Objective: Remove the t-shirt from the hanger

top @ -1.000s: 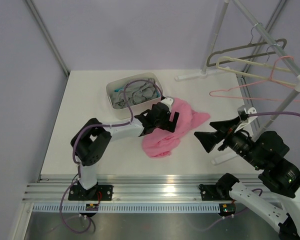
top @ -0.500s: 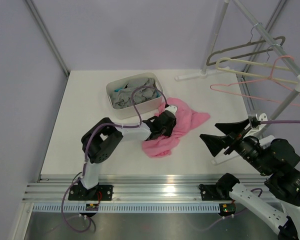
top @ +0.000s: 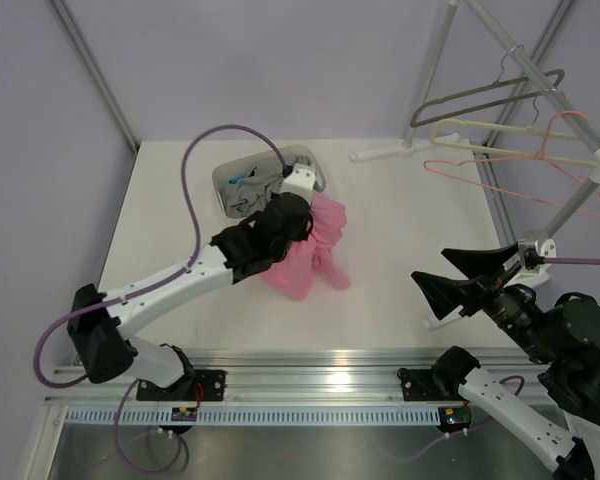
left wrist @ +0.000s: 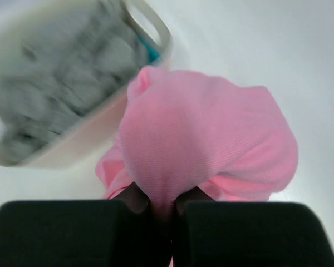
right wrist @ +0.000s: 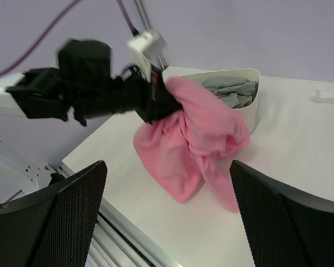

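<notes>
The left gripper next carries the t-shirt (top: 315, 255), now off the hanger, outward and down to release it into the white tub, which lies below this gripper and outward.
The bright pink t-shirt (top: 315, 255) hangs bunched from my left gripper (top: 303, 220), lifted over the table beside the white tub. In the left wrist view the jaws (left wrist: 162, 203) are shut on a fold of the t-shirt (left wrist: 200, 133). Its lower end droops to the tabletop (right wrist: 195, 139). The dark grey-brown hanger (top: 480, 98) hangs bare on the rack at the back right, apart from the shirt. My right gripper (top: 445, 275) stands open at the right, facing the shirt, with nothing between its fingers (right wrist: 167, 167).
A white tub (top: 218, 185) of grey clothes sits just behind the shirt. A cream hanger (top: 500, 130) and a thin pink wire hanger (top: 510, 175) hang on the slanted rack. The rack's pole (top: 435, 70) and foot stand at the back right.
My left gripper closed on the pink t-shirt and rose toward the tub, pulling the cloth up off the table. The right arm drew back slightly to the right.
</notes>
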### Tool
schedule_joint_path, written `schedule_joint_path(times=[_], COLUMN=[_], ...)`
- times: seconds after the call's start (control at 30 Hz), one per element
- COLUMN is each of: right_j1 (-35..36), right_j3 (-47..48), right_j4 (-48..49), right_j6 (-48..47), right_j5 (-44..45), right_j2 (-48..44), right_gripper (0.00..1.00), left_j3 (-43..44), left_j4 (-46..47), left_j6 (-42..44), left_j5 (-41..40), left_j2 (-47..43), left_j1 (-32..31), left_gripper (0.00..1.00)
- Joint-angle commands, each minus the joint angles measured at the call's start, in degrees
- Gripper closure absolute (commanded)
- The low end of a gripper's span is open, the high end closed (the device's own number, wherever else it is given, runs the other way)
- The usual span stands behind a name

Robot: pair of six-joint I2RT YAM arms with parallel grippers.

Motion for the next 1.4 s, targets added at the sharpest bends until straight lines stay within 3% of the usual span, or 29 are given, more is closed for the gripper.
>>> schedule_joint_path(times=[0.0,0.1,0.17,0.3,0.43,0.53,0.7,0.97,1.17,1.37], right_j1=[0.49,0.49,0.49,0.49,0.49,0.49,0.49,0.49,0.49,0.49], right_j3=[-0.72,-0.98,-1.68,-2.3,-2.39,-2.47,-2.83,-3.18,-3.71,-2.3], right_j4=[2.32,3.11,3.55,3.29,3.2,3.47,3.64,3.65,4.61,3.91], right_j6=[-1.27,-1.01,-0.57,-0.39,-0.48,-0.3,-0.04,-0.04,0.49,0.4], right_j5=[0.61,-0.27,-0.36,-0.36,-0.36,-0.36,-0.62,-0.89,-2.38,-0.89], right_j2=[-0.81,-0.63,-0.72,-0.98,-1.68,-2.3,-2.39,-1.86,-0.81,1.13], right_gripper=[0.01,0.01,0.01,0.01,0.01,0.01,0.0,0.01,0.01,0.01], left_j3=[7.59,9.36,7.27,5.41,8.82,11.38,13.39,14.55,22.71,18.77], left_j4=[-3.95,-0.8,7.1,18.52,19.7,20.48,31.63,40.32,38.17,37.72], left_j6=[9.8,16.32,20.28,22.05,22.4,22.84,33.12,36.62,43.93,34.2], left_j5=[-19.0,-20.8,-18.18,-10.1,-4.55,-2.52,-3.84,-0.33,-1.72,2.4], left_j2=[-6.11,-7.87,-9.79,-11.65,-9.11,-5.95,-0.33,3.55,10.57,9.09], left_j1=[0.39,2.58,5.64,10.49,16.54,18.14,18.67,20.08,21.04,24.9], left_gripper=[1.0,1.0,1.0,1.0,1.0,1.0,1.0,1.0,1.0,1.0])
